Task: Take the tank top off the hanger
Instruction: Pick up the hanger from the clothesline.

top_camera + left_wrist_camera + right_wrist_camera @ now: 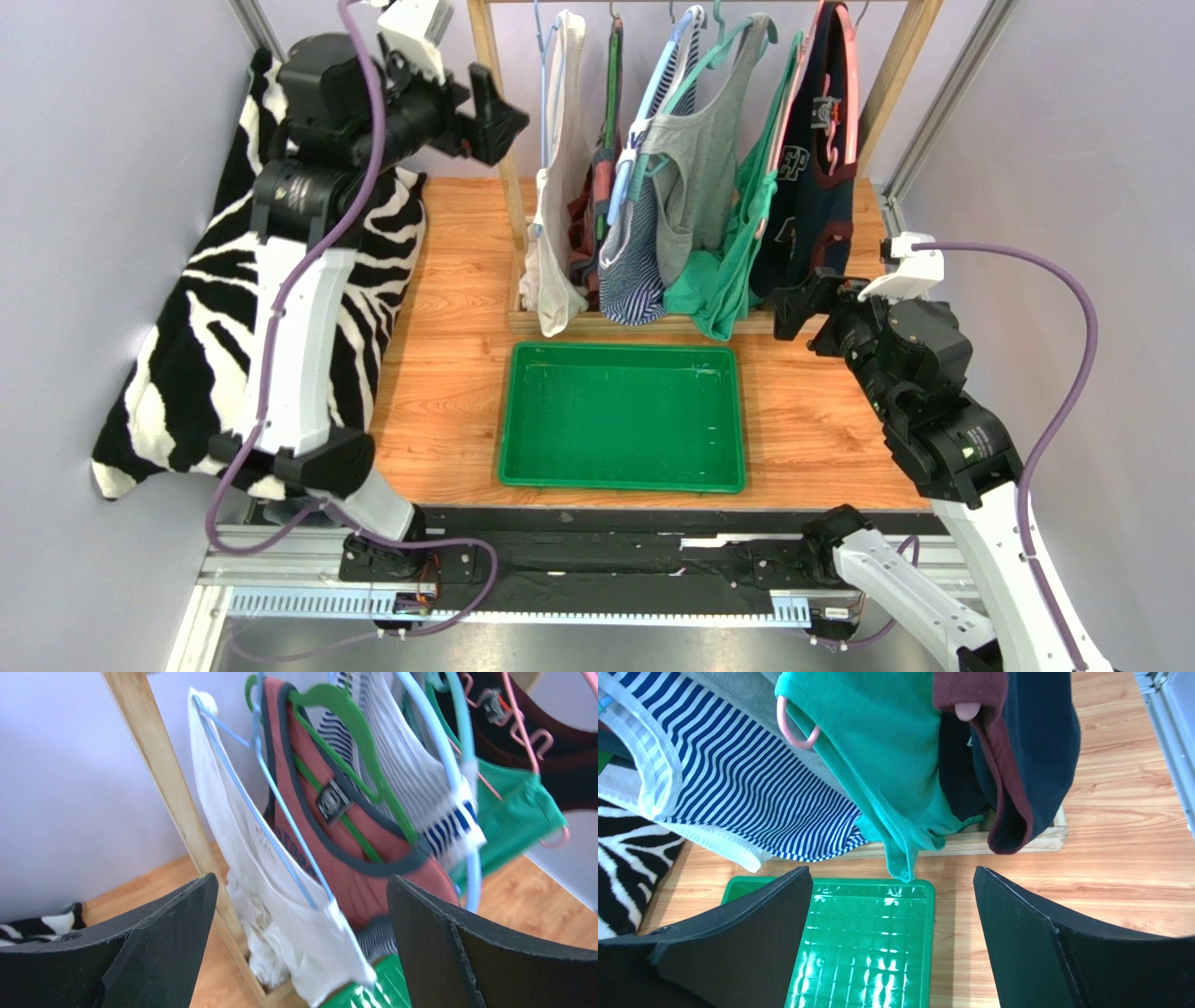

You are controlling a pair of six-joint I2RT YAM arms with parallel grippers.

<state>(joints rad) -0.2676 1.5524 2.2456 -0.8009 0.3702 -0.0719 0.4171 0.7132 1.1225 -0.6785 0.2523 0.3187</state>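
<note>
I need to move my left gripper down and to the right in the top view next, onto the light blue hanger's near sloping arm, because that part of the hanger looks free of cloth.
Several tank tops hang on hangers from a wooden rack: white (558, 168), red-brown (603, 182), blue-striped (638, 266), grey (697, 168), green (730, 266) and navy (814, 168). My left gripper (491, 119) is raised at the rack's left end, open and empty. In the left wrist view the left gripper (302, 880) faces the white tank top (281, 882) on its light blue hanger (281, 805), apart from it. My right gripper (807, 301) is raised at the rack's right, open and empty. In the right wrist view the right gripper (892, 871) faces the lower end of the green top (885, 763).
A green tray (622, 416) lies on the wooden table in front of the rack. A zebra-print cloth (197, 336) covers the left side. The rack's left post (498, 112) stands close to my left gripper. Grey walls close both sides.
</note>
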